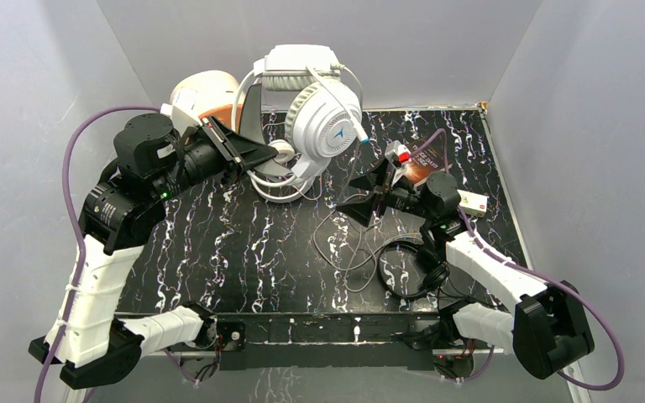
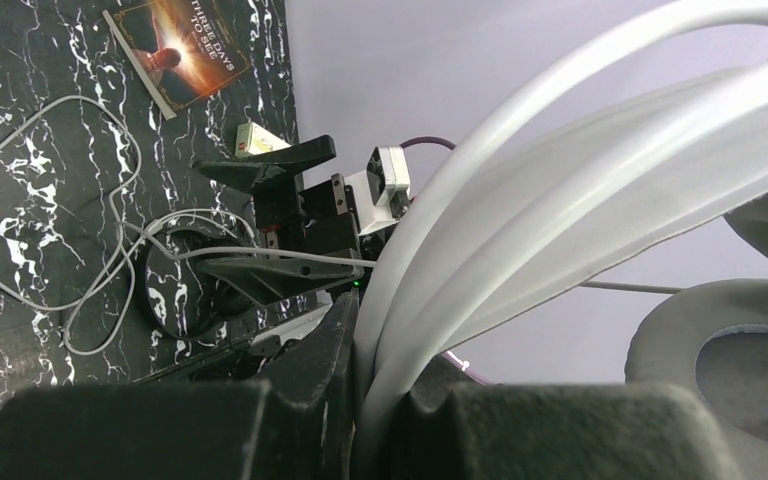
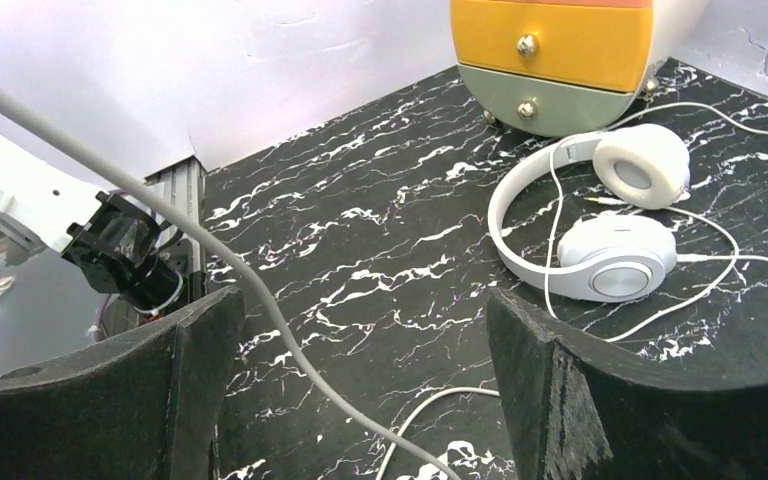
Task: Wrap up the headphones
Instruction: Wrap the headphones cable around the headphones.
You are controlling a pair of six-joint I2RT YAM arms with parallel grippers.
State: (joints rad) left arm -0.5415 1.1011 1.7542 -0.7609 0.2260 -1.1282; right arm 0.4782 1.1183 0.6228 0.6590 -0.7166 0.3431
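Note:
The robot's right gripper should next move gently toward the big white headphones (image 1: 323, 113) and close around the loose grey cord (image 1: 351, 194), which runs between its open fingers.
My left gripper (image 1: 248, 153) is shut on the headband of the big white over-ear headphones (image 1: 323, 113) and holds them up above the back of the table. The headband (image 2: 580, 150) fills the left wrist view, clamped between my fingers (image 2: 320, 370). The slimmer white on-ear pair (image 3: 600, 240) lies flat on the table below, near the drawers. My right gripper (image 1: 371, 197) is open. A grey cord (image 3: 260, 290) runs loose between its fingers (image 3: 550, 390). The small black pair (image 1: 411, 269) lies at the front right by the right arm.
A small drawer cabinet (image 3: 560, 60) stands at the back left. A book (image 1: 424, 164) and a small white box (image 1: 472, 201) lie at the back right. Loose grey cord loops (image 1: 344, 243) lie on the marbled table (image 1: 243, 252). Grey walls close in three sides.

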